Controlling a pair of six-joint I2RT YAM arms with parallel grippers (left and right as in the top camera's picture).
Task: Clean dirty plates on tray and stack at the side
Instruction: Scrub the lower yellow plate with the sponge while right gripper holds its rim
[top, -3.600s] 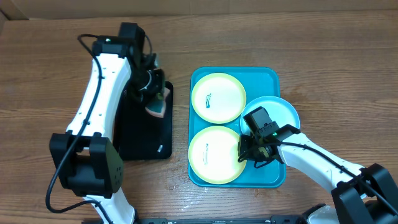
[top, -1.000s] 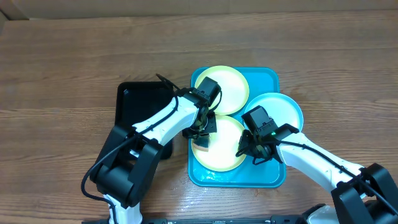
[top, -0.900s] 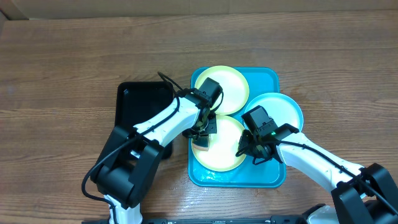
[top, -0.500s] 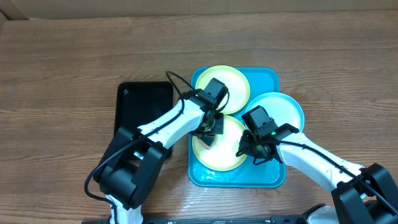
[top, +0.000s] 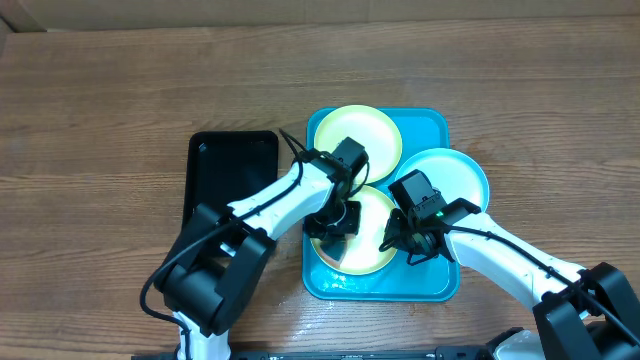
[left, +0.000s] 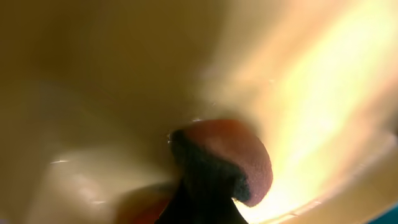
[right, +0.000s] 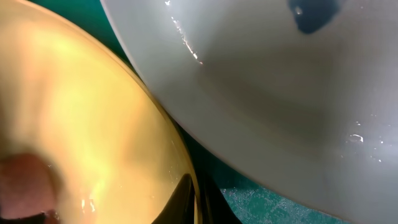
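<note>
Next, my left gripper lifts off the unsmudged plate, swings to the left in the overhead view to the black tray and releases the sponge inside, since the tray lies there.
The turquoise tray holds three plates. A yellow-green plate lies at its back. A white-bluish plate with a dark teal smudge leans at the right. A second yellow-green plate is in front. My right gripper is shut on that front plate's right rim. My left gripper is shut on a sponge, pink with a dark scrubbing side, pressed on the front plate's face.
A narrow black tray lies left of the turquoise tray. Bare wooden table surrounds both trays. The white-bluish plate overhangs the turquoise tray's right rim.
My left arm left the black tray with the sponge and came onto the front plate, sliding right and toward the front across it. The right gripper has kept its hold on the rim.
</note>
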